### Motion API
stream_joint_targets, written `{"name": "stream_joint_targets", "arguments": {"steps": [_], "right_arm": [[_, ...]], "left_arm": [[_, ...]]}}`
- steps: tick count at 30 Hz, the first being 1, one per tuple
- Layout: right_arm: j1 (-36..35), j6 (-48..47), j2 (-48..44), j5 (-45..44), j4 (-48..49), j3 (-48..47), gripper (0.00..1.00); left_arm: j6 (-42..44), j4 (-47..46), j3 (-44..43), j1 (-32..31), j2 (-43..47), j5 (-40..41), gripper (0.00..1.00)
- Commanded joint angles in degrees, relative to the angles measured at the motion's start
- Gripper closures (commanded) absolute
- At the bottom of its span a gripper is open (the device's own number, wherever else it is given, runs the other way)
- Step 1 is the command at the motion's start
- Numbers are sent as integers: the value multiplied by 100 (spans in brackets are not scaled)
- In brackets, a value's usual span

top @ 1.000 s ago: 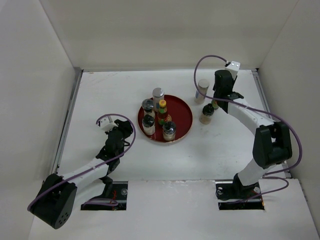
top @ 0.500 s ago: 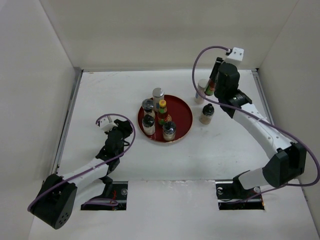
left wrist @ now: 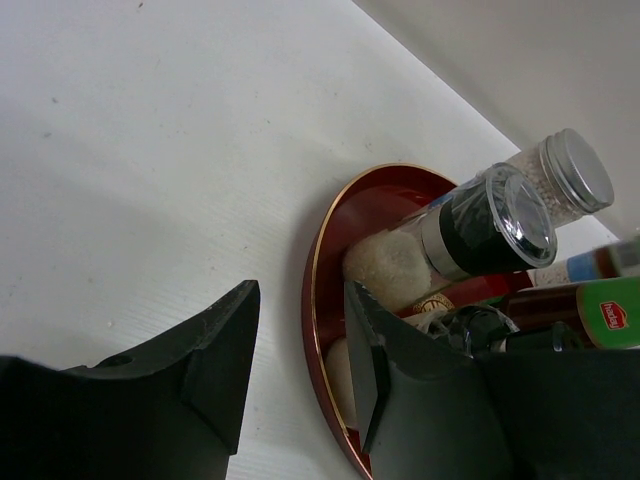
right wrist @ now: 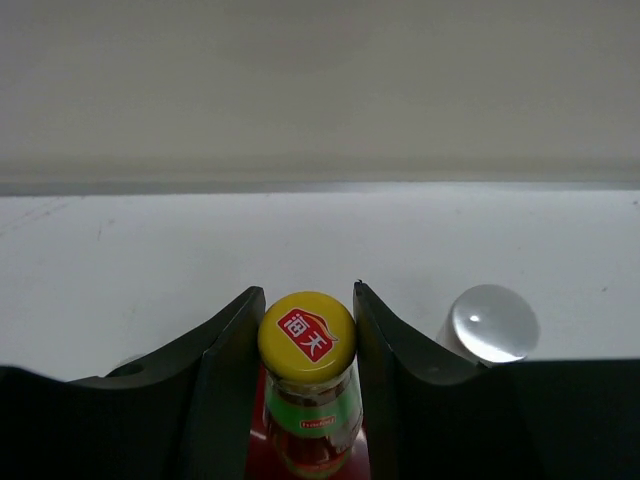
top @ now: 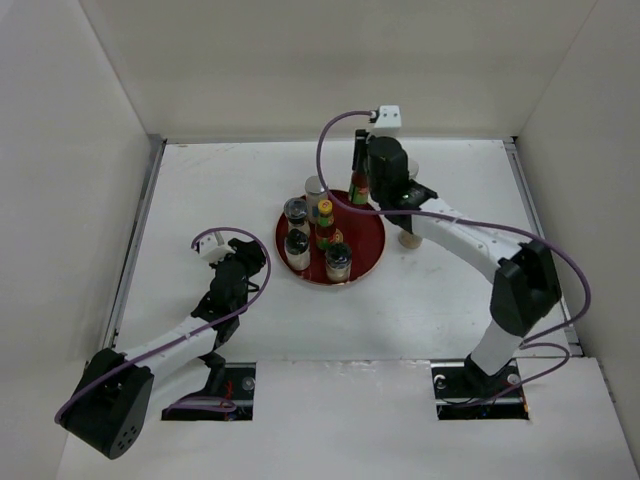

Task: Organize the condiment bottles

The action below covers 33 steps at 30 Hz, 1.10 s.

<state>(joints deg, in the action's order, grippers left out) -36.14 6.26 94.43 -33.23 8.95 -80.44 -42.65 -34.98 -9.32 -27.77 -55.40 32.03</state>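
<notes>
Next, my right gripper shifts toward the silver-topped shaker [top: 316, 187], where bare tray shows beside it. Then it lowers the yellow-capped sauce bottle onto the tray inside the tray's rim.
My right gripper [top: 362, 178] is shut on a slim yellow-capped, red-labelled sauce bottle [top: 360, 190] and holds it over the far right rim of the round red tray [top: 372, 240]. In the right wrist view the fingers clamp just under the yellow cap [right wrist: 307, 335]. On the tray stand a second sauce bottle [top: 325, 222], a silver-topped shaker [top: 316, 187] and three dark-lidded jars [top: 296, 210]. A second shaker [top: 410, 168] and a jar [top: 408, 238] stand right of the tray, partly hidden by the arm. My left gripper [top: 248, 258] is open and empty, left of the tray.
The left wrist view shows the tray's rim [left wrist: 315, 290] just past my open fingers, with a jar [left wrist: 490, 225] and shaker [left wrist: 565, 180] behind. White walls enclose the table on three sides. The right wrist view shows the loose shaker's top [right wrist: 490, 322].
My right gripper has lifted the sauce bottle from the right of the table and carried it left, to above the tray's far right rim. The left arm has not moved.
</notes>
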Motion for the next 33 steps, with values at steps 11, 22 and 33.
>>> {"name": "stream_joint_targets", "arguments": {"steps": [11,22,33], "right_arm": [[-126,59,1244,150,1135,-991,76],[-187,217,1420,194,1188,-482,60],[-266,262,525,212,1118,11,22]], "left_arm": [[-59,-316,-35,83,73,-74,63],[-94,-316,-52,101,55,-171,63],[-129,-316,-61,153,-24,-206,63]]}}
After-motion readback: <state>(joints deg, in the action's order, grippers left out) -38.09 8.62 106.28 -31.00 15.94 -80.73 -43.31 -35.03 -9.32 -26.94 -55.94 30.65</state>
